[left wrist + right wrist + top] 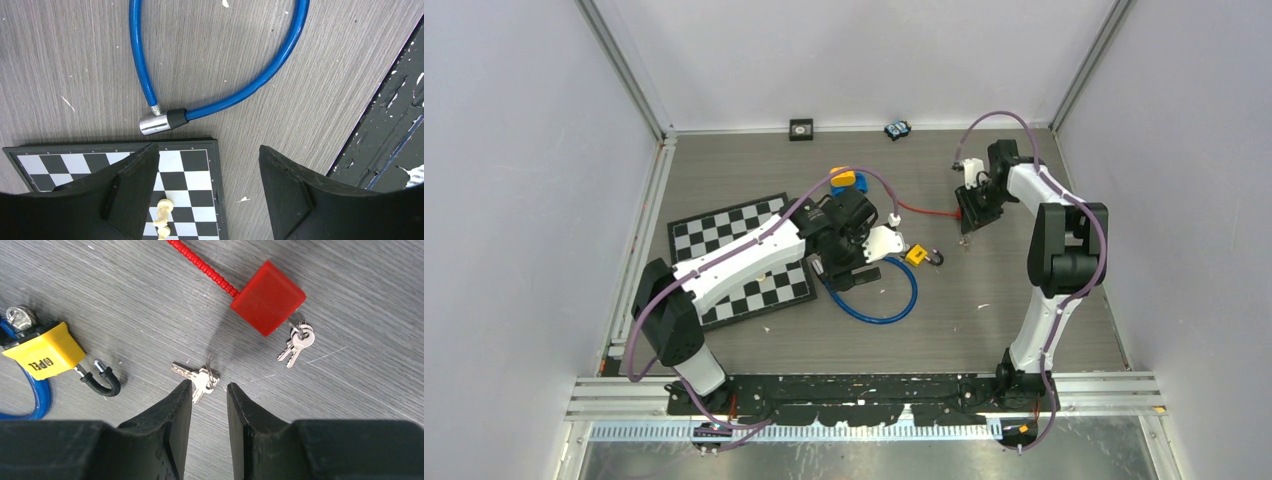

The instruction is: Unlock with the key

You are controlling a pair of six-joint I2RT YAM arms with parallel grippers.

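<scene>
The bunch of keys lies flat just beyond my right gripper's open fingers. My right gripper will go down over the ring that joins the keys and close on it.
A bunch of silver keys [200, 376] lies flat on the grey table, just beyond the tips of my right gripper [209, 386]. That gripper is open, with a narrow gap and nothing between its fingers. To the left sits a yellow padlock [45, 352]; its black shackle [102, 382] curves out with one free end showing. In the top view the padlock [916, 256] lies between the two arms. My left gripper [209, 150] hangs open and empty over the corner of a chessboard [192, 170].
A red lock [268, 297] on a red cable has its own small keys [297, 342] hanging from it. A blue cable lock [240, 92] loops beside the chessboard. A pale chess piece [162, 215] lies on the board. Small objects sit by the back wall.
</scene>
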